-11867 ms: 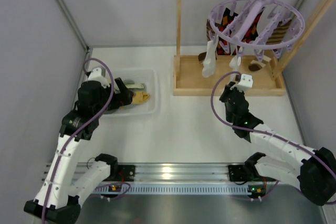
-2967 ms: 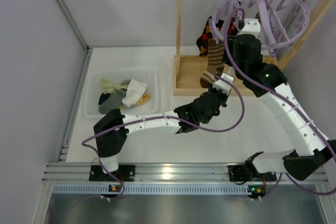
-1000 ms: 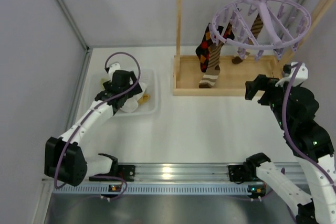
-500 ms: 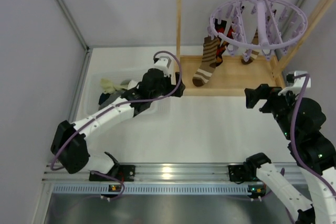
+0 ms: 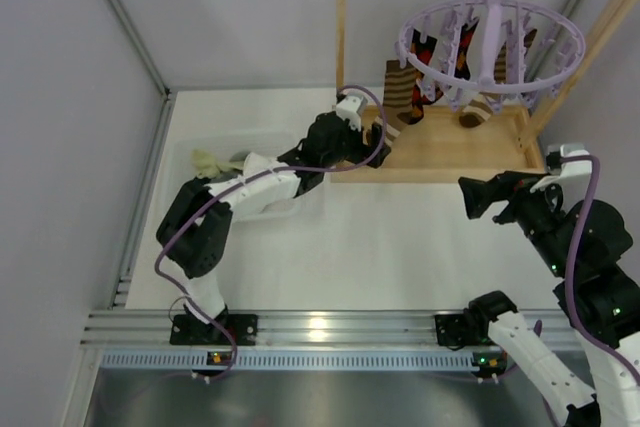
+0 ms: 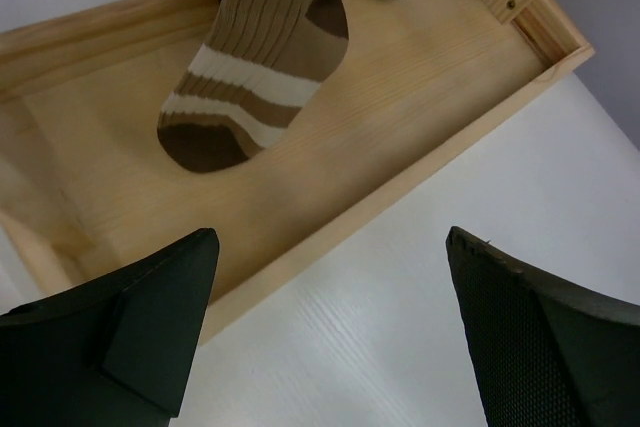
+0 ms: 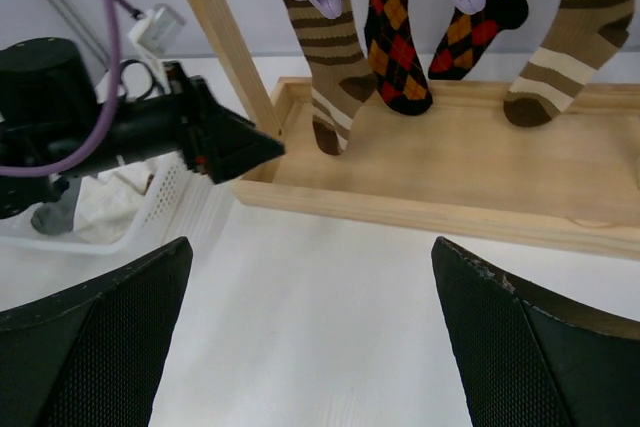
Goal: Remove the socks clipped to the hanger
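The foot of the striped sock ahead hangs free above the tray, so my left gripper needs to move outward over the tray's edge next and close around that foot.
The lavender hanger hangs from the wooden rack's top bar. Clipped to it are two brown-and-tan striped socks and two diamond-patterned socks. My left gripper is open, low at the front left corner of the rack's tray, with the left striped sock hanging just ahead of it. My right gripper is open and empty over the table in front of the tray, facing the socks. The left gripper also shows in the right wrist view.
The wooden rack has a raised-edge tray base and upright posts. A white bin holding loose socks sits left of the rack. Walls close in at the left and back, and the arms' rail runs along the near edge.
My left arm swung right from the white bin to the tray's front left corner. The hanger swayed and turned with its socks. My right gripper rose and opened.
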{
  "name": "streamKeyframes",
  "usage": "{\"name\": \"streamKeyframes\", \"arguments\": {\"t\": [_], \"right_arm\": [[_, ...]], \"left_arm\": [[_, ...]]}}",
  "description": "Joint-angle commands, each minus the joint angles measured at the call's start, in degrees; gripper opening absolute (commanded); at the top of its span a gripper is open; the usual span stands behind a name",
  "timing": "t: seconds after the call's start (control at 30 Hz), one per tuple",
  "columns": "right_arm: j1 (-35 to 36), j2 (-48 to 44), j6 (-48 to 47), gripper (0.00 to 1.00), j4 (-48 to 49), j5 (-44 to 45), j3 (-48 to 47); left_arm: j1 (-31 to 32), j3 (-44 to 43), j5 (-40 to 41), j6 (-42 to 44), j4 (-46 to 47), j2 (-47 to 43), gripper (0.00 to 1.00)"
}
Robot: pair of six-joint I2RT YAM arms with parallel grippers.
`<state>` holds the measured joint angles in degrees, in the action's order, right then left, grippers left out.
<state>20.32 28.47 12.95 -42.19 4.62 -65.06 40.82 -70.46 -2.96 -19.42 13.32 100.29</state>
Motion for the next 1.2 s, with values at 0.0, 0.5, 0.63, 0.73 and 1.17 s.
{"name": "streamKeyframes", "arguments": {"t": [0.0,0.5,0.63,0.73,1.17], "right_arm": [[-1.0,-1.0,-0.4,0.99,4.2,-4.4,1.9],[-0.9,-2.2,1.4,1.00,9.0,-16.0,4.4],[-1.0,-2.1,2.4,1.00,10.2,-18.5,5.1],[-0.9,-1.8,3.5,1.00,11.5,-21.2,6.3],[-1.0,-1.1,4.3,0.99,13.8,-22.9,7.8]], "left_arm": [[0.1,-7.8,-3.3,3.0,7.5,5.4,0.99],[-0.6,-26.0,4.6,13.6,14.8,26.7,0.99],[-2.4,-30.0,3.2,12.7,17.3,31.4,0.99],[-3.1,-34.7,1.0,12.9,17.4,35.8,0.99],[-2.1,-44.6,8.5,14.6,17.6,42.8,0.11]]}}
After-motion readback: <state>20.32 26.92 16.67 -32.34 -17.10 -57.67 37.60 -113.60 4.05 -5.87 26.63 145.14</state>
